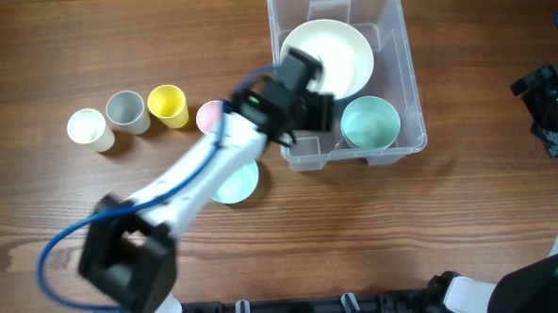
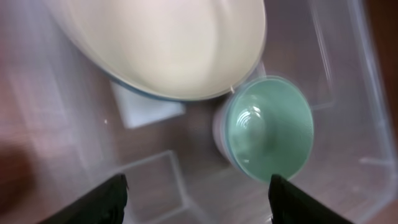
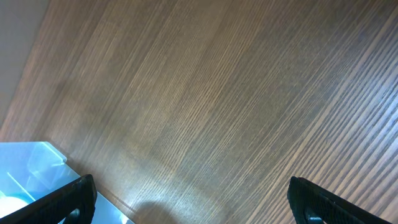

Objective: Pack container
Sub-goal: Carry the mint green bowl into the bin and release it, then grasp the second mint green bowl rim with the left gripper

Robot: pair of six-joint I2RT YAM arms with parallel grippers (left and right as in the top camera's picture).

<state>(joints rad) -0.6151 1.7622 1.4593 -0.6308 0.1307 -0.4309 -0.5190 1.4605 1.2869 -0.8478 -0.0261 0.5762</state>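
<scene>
I should next move my left gripper left in the overhead view and down onto the pale blue bowl's rim farthest from the container, as the bowl sits outside.
The clear plastic container stands at the back right of centre. Inside it a large cream bowl leans at the back and a mint green bowl sits at the front right. In the left wrist view the cream bowl and the green bowl lie on the container's floor. My left gripper is open and empty, hovering over the container's front left part. My right gripper is open and empty, over bare table at the far right.
A row of small cups stands left of the container: cream, grey, yellow and pink. A pale blue bowl sits in front of them, partly under my left arm. A pale blue object shows at the lower left of the right wrist view.
</scene>
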